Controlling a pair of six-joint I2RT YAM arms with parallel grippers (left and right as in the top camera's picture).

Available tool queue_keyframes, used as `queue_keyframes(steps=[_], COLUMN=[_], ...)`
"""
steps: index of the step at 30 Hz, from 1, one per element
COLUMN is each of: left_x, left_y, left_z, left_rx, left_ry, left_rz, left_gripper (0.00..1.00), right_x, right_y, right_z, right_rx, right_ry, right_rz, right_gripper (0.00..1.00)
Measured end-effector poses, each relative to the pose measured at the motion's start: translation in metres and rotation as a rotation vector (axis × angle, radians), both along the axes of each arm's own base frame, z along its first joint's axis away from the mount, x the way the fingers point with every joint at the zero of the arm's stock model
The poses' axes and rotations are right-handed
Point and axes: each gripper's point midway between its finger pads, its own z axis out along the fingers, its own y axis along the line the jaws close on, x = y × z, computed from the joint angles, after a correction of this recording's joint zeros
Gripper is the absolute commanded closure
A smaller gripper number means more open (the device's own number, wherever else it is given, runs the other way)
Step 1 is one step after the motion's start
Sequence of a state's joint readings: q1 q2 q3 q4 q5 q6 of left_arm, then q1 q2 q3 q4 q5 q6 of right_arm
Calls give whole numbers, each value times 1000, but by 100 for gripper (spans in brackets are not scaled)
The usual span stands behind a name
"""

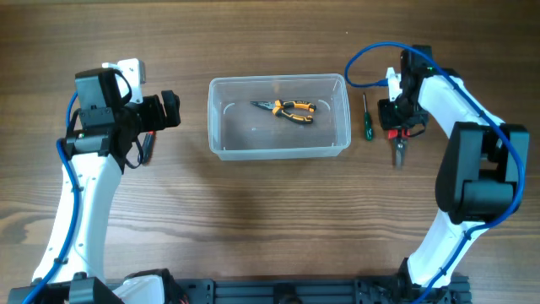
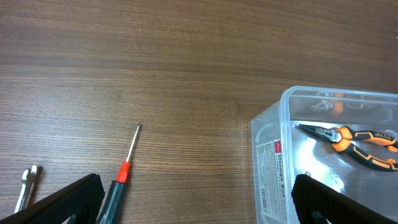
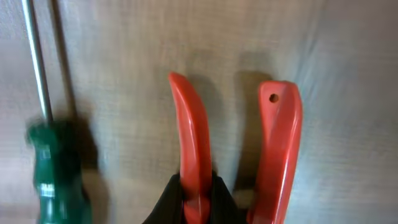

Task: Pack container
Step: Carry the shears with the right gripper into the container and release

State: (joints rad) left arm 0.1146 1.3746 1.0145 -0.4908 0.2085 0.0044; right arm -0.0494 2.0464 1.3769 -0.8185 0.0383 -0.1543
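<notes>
The container's bare bottom beside the orange-handled pliers lies to its left in the overhead view, so next my right gripper should lift over the container's side, lower and release.
The clear plastic container (image 1: 278,116) sits mid-table with orange-handled pliers (image 1: 288,110) inside; both also show in the left wrist view, the container (image 2: 329,155) and the pliers (image 2: 360,140). My right gripper (image 1: 399,128) is shut on one handle of red-handled pliers (image 3: 198,143), just right of the container. A green-handled screwdriver (image 1: 367,122) lies beside it and shows in the right wrist view (image 3: 55,168). My left gripper (image 1: 162,110) is open and empty, left of the container. A red-and-dark screwdriver (image 2: 121,177) lies between its fingers on the table.
A small metal wrench (image 2: 26,183) lies at the left of the left wrist view. A blue cable (image 1: 371,59) loops from the right arm to the right of the container.
</notes>
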Motion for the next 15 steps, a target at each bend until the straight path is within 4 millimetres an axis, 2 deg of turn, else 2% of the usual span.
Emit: queue_keyframes(steps=[2, 3, 4, 6, 7, 8, 9, 10, 11, 12, 13, 15], left_x=[0, 0, 0, 0, 0, 0, 0, 0, 0, 0, 0, 0], left_y=[0, 0, 0, 0, 0, 0, 0, 0, 0, 0, 0, 0], left_z=[0, 0, 0, 0, 0, 0, 0, 0, 0, 0, 0, 0], left_rx=[0, 0, 0, 0, 0, 0, 0, 0, 0, 0, 0, 0], left_ry=[-1, -1, -1, -1, 0, 0, 0, 0, 0, -1, -1, 0], left_rz=[0, 0, 0, 0, 0, 0, 0, 0, 0, 0, 0, 0], left_gripper=[0, 0, 0, 0, 0, 0, 0, 0, 0, 0, 0, 0], right_x=[-11, -9, 1, 27, 38, 39, 37, 32, 24, 19, 9, -5], right_y=[4, 8, 13, 27, 41, 58, 74, 103, 142, 166, 202, 254], right_z=[10, 21, 42, 106, 155, 186, 205, 225, 242, 246, 247, 243], right_rx=[28, 51, 79, 111, 127, 132, 135, 143, 158, 165, 180, 194], right_ry=[63, 66, 28, -129, -259, -344, -394, -447, -498, -517, -532, -564], right_rz=[-13, -19, -22, 6, 46, 97, 158, 260, 407, 502, 670, 965], right_gripper=[96, 96, 96, 96, 96, 96, 96, 96, 96, 96, 96, 96])
